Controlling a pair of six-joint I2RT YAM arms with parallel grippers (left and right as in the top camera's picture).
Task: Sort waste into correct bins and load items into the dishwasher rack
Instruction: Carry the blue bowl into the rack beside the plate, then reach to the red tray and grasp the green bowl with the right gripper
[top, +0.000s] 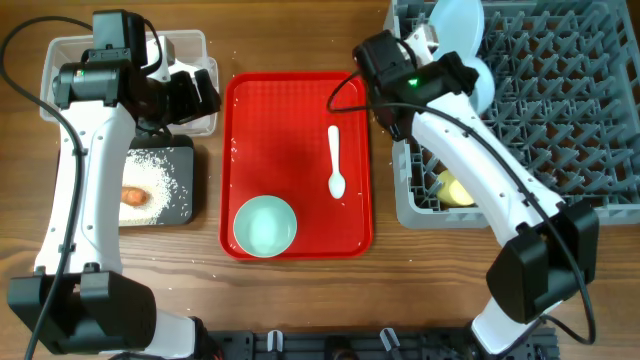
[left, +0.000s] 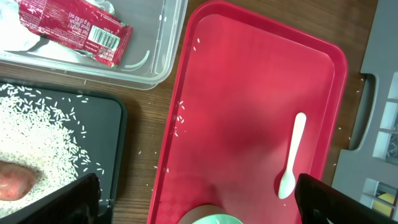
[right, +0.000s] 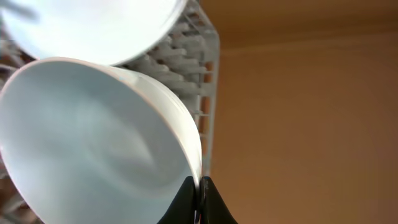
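Observation:
My right gripper comes down and back to the rack's wires between plate and yellow cup next. It releases the bowl's rim there, because that part of the rack is empty.
My right gripper is shut on the rim of a pale blue bowl and holds it tilted over the left edge of the grey dishwasher rack, just below the pale blue plate standing in the rack. A yellow cup lies in the rack's front left corner. My left gripper is open and empty above the clear tub, which holds the red wrapper. The black tray holds rice and the carrot. A mint bowl and the white spoon lie on the red tray.
The red tray sits between the bins and the rack. Stray rice grains lie on the wood beside the black tray and on the red tray's left rim. The brown food scrap is not in view.

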